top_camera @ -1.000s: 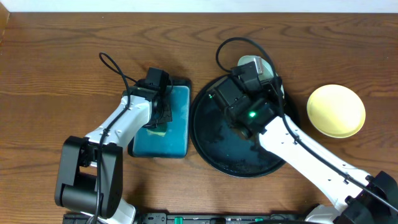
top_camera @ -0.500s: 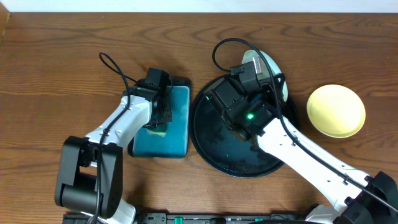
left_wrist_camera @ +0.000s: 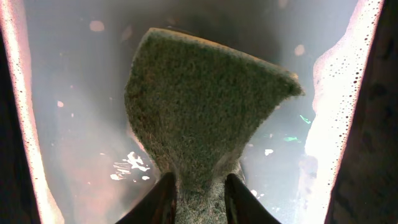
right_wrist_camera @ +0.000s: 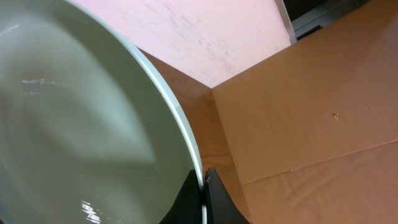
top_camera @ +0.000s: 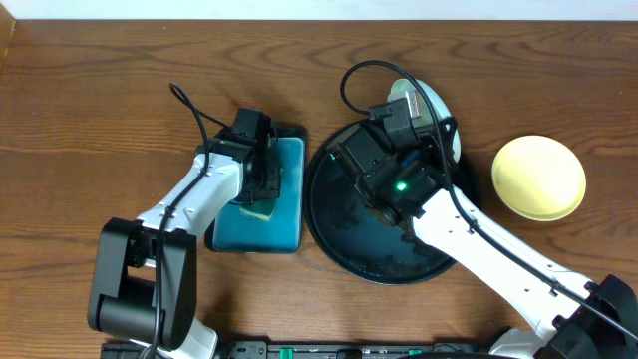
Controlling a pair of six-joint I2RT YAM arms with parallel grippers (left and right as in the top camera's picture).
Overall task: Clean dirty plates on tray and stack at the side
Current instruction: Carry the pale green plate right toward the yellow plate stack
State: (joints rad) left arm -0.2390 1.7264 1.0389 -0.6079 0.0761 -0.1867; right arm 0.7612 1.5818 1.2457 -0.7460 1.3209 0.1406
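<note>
I will swing my right gripper toward the yellow plate (top_camera: 538, 178) next, because it is bare beside the black tray (top_camera: 349, 234). I will then level the tilted mint plate over it, go down and let go.
My right gripper (right_wrist_camera: 202, 193) is shut on the rim of a pale mint plate (right_wrist_camera: 74, 124). It holds the plate tilted up over the far right part of the large round black tray (top_camera: 349, 234), and the plate's edge shows behind the wrist in the overhead view (top_camera: 441, 112). The yellow plate (top_camera: 538, 178) lies on the table to the right of the tray. A second mint plate is not in view. My left gripper (left_wrist_camera: 199, 199) is shut on a green scrub sponge (left_wrist_camera: 205, 106) and holds it down in the teal tray (top_camera: 279, 231).
The rectangular teal tray (left_wrist_camera: 81, 93) stands just left of the black tray and has wet, foamy walls. The black tray's floor looks wet. The right arm (top_camera: 498, 249) lies across the tray's right side. The table's near edge runs along the bottom.
My right gripper has risen slightly with the mint plate and tipped it up more. My left gripper has moved the sponge a little to the right within the teal tray.
</note>
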